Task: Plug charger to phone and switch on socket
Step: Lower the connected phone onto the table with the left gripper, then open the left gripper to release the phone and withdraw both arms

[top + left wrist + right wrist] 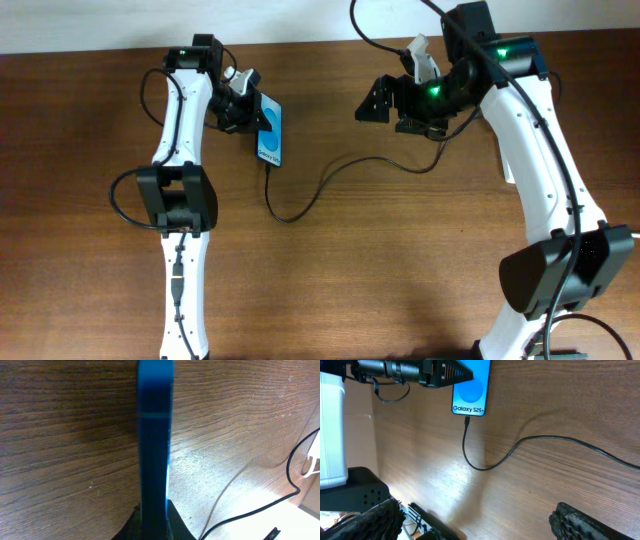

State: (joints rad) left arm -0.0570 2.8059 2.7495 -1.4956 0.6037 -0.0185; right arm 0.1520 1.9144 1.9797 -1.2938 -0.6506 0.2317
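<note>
Bare tabletop lies below my left gripper and to its right in the overhead view, so I should move that way and down to release the phone (271,132) there.
My left gripper (240,108) is shut on the phone (271,132) and holds its left long side, blue screen up, at the back left of the table. In the left wrist view the phone (155,435) stands edge-on between the jaws (154,525). In the right wrist view the phone (470,390) reads "Galaxy S25+". The charger's plug tip (467,420) sits in its bottom port. The thin black cable (330,178) loops right toward my right arm. My right gripper (392,112) is open and empty above the table, its fingers wide apart (480,525). The socket is hidden.
A white piece with a white cord (314,455) shows at the right edge of the left wrist view; I cannot tell if it is the adapter. The left arm's white link (331,430) fills the left side of the right wrist view. The wooden table (380,280) lies in front.
</note>
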